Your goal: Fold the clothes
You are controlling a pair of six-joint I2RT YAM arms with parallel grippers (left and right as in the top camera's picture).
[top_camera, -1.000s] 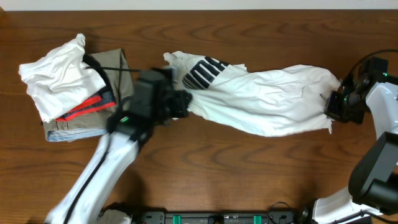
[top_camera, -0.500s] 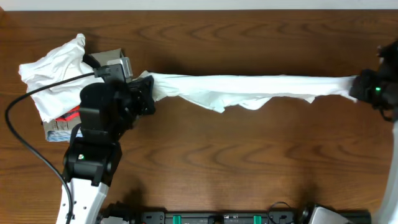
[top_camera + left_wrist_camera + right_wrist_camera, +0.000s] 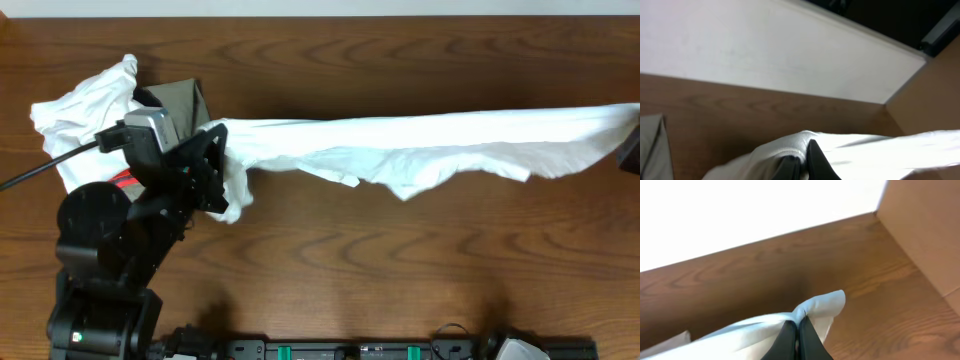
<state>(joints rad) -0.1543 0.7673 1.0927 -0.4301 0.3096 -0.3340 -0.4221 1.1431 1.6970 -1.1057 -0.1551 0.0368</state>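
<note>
My left gripper holds the pinched corner of the cloth. Next I will carry the corner outward, clear of the pile, over the bare tabletop that reaches the pale wall there, and it will slip out of my shut fingers.
The clothes (image 3: 420, 145) are a long white wrinkled cloth, pulled out in a band across the table from left to right, with the lower edge sagging. My left gripper (image 3: 217, 160) is shut on the left end, and cloth hangs in a bunch below it. In the left wrist view the black fingertips (image 3: 815, 161) pinch a white fold, my left gripper (image 3: 802, 159) closed around it. My right gripper (image 3: 798, 330) is shut on the other end of the clothes (image 3: 822, 305), a corner sticking up past its tips. In the overhead view it lies almost beyond the right edge.
A pile sits at the back left: a crumpled white garment (image 3: 80, 120), a khaki-olive one (image 3: 188, 100) and a red-and-black one (image 3: 122, 181). The left arm's base (image 3: 100, 270) fills the front left. A pale wall (image 3: 765, 50) runs along the far edge.
The cloth went from lying bunched on the table to being stretched between both grippers. The left gripper drew back to the left and the right gripper moved out past the right edge.
</note>
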